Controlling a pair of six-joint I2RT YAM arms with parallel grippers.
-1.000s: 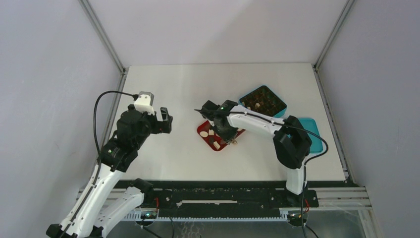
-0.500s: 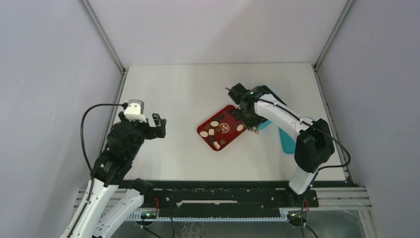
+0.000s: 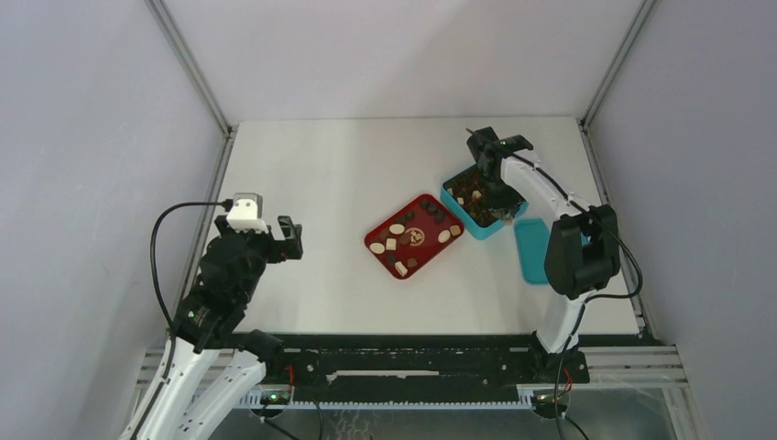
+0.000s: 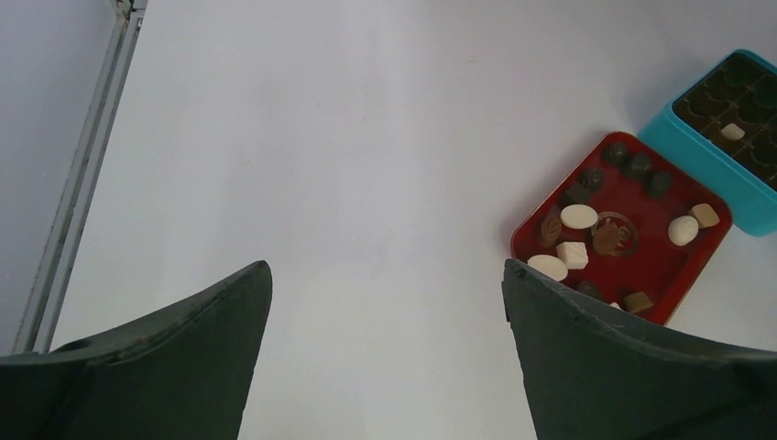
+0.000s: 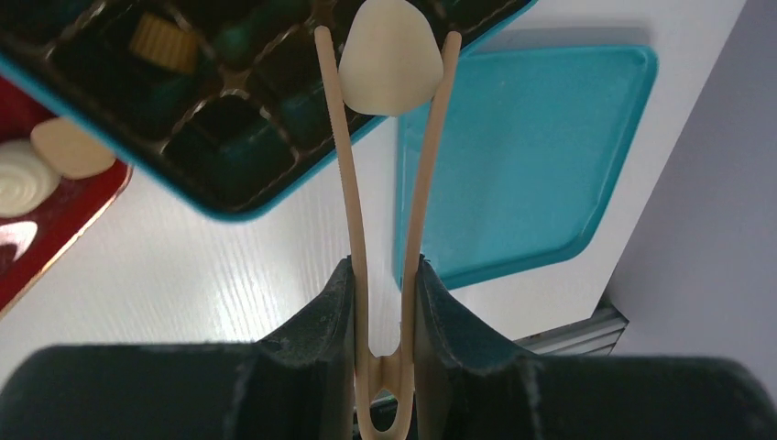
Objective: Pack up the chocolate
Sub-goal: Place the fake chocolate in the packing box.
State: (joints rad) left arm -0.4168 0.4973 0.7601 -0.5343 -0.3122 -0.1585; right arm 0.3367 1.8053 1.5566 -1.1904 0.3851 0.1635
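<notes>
My right gripper lowers and shifts toward the insert's corner by the lid next and lets the tongs spread to release the chocolate, since the cream-white chocolate still hangs above the box's edge.
My right gripper is shut on tan wooden tongs, and the tongs' tips pinch a cream-white chocolate. That piece hangs over the near corner of the teal box, whose dark grid insert holds a tan piece. From above, the right gripper is over the teal box. More chocolate lies in the red tray, left of the box. My left gripper stands open and empty, far left of the tray. Its wrist view shows the tray with chocolate.
The teal lid lies flat to the right of the box, near the right arm's elbow. It also shows in the right wrist view, lid, beside the tongs. A metal rail runs along the table's left edge.
The right gripper has swung with the tongs from over the red tray back and right to the teal box. The left arm has drawn back toward the near left.
</notes>
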